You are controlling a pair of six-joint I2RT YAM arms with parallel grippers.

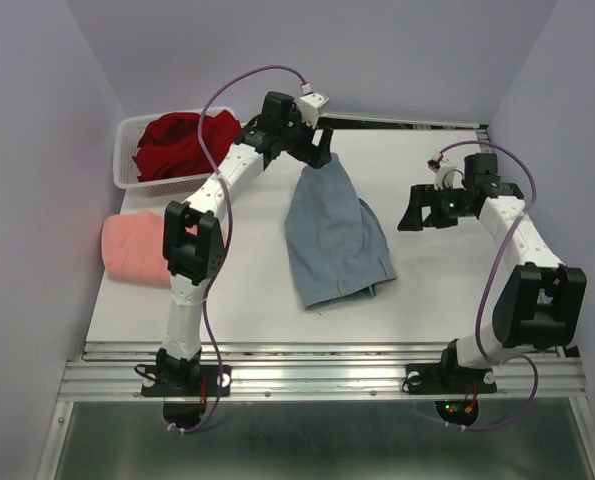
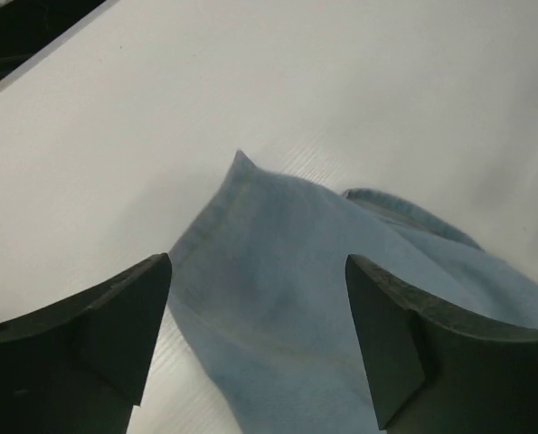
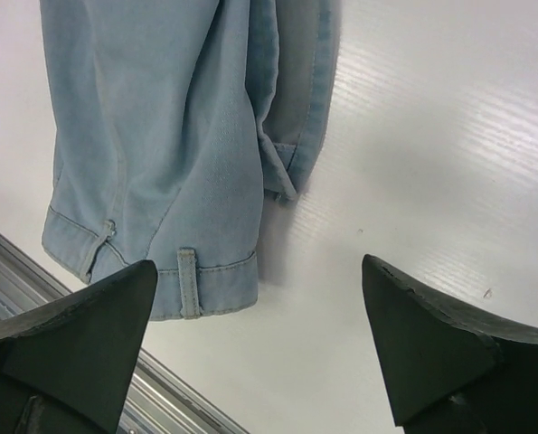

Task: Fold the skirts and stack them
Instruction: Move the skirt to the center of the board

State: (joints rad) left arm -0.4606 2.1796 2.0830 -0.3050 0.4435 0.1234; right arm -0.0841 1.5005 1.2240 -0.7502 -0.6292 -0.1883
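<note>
My right gripper's fingers hang over bare table. The gripper moves down and back toward the skirt next, onto the skirt's folded edge by the waistband's belt loop.
The dusty blue-grey skirt (image 1: 332, 235) lies spread on the middle of the white table, its waistband towards the near edge. My left gripper (image 1: 320, 155) is open at the skirt's far end. In the left wrist view (image 2: 258, 262) the blue cloth (image 2: 296, 271) lies between and beyond the spread jaws. My right gripper (image 1: 413, 213) is open and empty over bare table, right of the skirt. Its wrist view (image 3: 259, 262) shows the skirt's waistband and belt loop (image 3: 187, 280). The salmon-pink skirt (image 1: 132, 248) lies folded at the table's left edge. The dark red skirt (image 1: 182, 140) is bunched in the basket.
A white mesh basket (image 1: 127, 170) stands at the table's far left corner. The table's metal front rail (image 1: 317, 365) runs along the near edge and also shows in the right wrist view (image 3: 33, 271). Purple walls close in the left, back and right.
</note>
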